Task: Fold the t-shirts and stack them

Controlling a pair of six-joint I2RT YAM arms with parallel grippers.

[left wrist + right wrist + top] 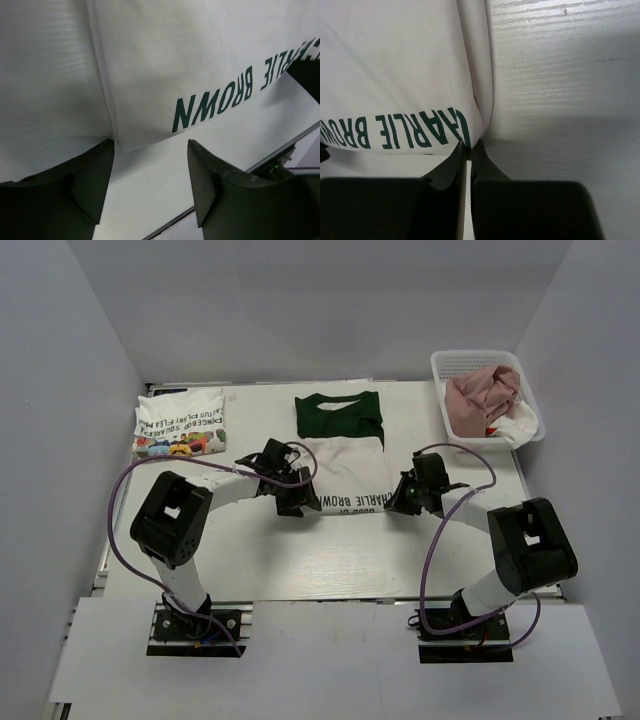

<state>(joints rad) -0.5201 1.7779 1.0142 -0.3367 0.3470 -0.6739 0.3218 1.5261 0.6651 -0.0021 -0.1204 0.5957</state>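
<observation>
I will next lift the corner of the t-shirt's folded edge in my right gripper and carry it outward to the t-shirt's end with the dark green collar (368, 416). I will let go there to fold the long folded t-shirt in half.
A white t-shirt with dark green sleeves and collar (340, 455) lies mid-table, its sides folded in to a long strip with green lettering near the hem. My left gripper (297, 502) is at its near left corner. In the left wrist view this gripper (150, 145) is open, and the shirt's corner (190, 60) lies just beyond its tips. My right gripper (397, 502) is at the near right corner. The right wrist view shows it (470, 145) shut on the edge of the shirt (395, 65).
A folded white t-shirt with black lettering and cartoon figures (180, 425) lies at the far left. A white lattice basket (445, 365) at the far right holds a dusty pink shirt (480, 395) and a white one with red (515, 425). Grey walls enclose the table.
</observation>
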